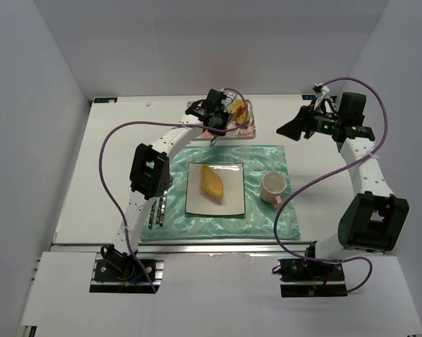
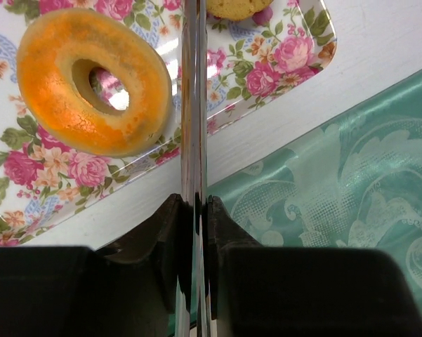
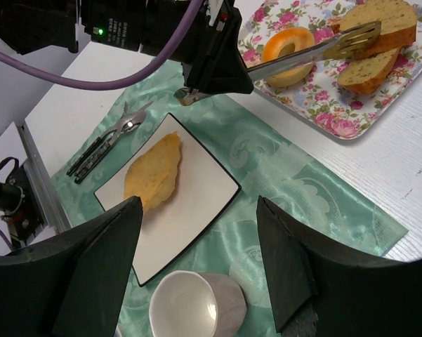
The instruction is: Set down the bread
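Observation:
I should next lift a bread slice in my left gripper's tongs, move back and lower it onto the plate's bare side by the cup to release it.
My left gripper (image 1: pixel 214 118) is shut on metal tongs (image 2: pixel 194 105) and holds them over the floral tray (image 2: pixel 295 60) at the back. In the right wrist view the tongs (image 3: pixel 302 57) pass the orange bagel (image 3: pixel 286 45), and their tips lie against brown seeded bread slices (image 3: pixel 383 28). The bagel (image 2: pixel 91 77) sits just left of the tongs in the left wrist view. A yellow flat bread (image 1: pixel 212 182) lies on the white square plate (image 1: pixel 233 200). My right gripper (image 1: pixel 284 130) is open and empty, raised at the right of the tray.
A green mat (image 1: pixel 267 158) lies under the plate. A pale cup (image 1: pixel 273 186) stands right of the plate, below my right gripper (image 3: pixel 198 202). Spare utensils (image 1: pixel 156 210) lie on the mat's left edge. White walls enclose the table.

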